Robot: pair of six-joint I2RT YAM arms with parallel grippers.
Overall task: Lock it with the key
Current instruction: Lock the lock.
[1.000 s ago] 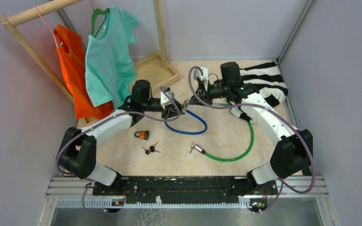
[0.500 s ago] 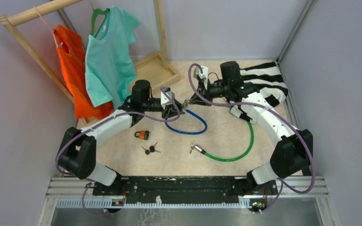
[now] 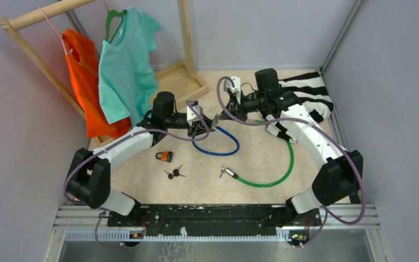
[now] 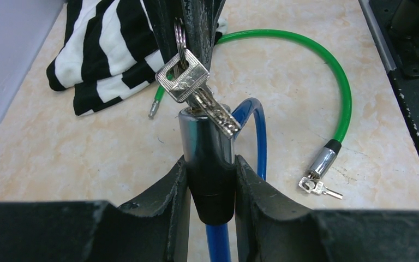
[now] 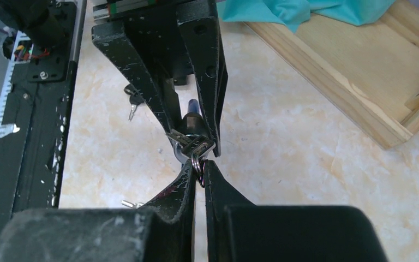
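My left gripper holds the cylinder (image 4: 206, 144) and needs to go down and outward next, toward the rack's base, and release it where the bare tabletop is below it and to its left in the top view.
My left gripper (image 4: 210, 164) is shut on the chrome and black cylinder (image 4: 206, 144) of a blue cable lock (image 3: 221, 143), holding it upright above the table. A silver key (image 4: 218, 114) sticks into the cylinder's top, and a second key (image 4: 181, 81) hangs beside it on the same ring. My right gripper (image 5: 199, 166) meets the left one from the far side, shut on that key ring (image 5: 197, 162). In the top view the two grippers (image 3: 202, 126) (image 3: 222, 117) touch tips over the blue cable's loop.
A green cable lock (image 3: 275, 174) with a key in its end lies right of centre. An orange padlock (image 3: 166, 156) and loose black-headed keys (image 3: 174, 173) lie at the front left. A striped cloth (image 3: 305, 95) is at the back right, a wooden clothes rack (image 3: 180, 82) with shirts at the back left.
The right arm's wrist has shifted very slightly. Both grips and the lock's place look unchanged.
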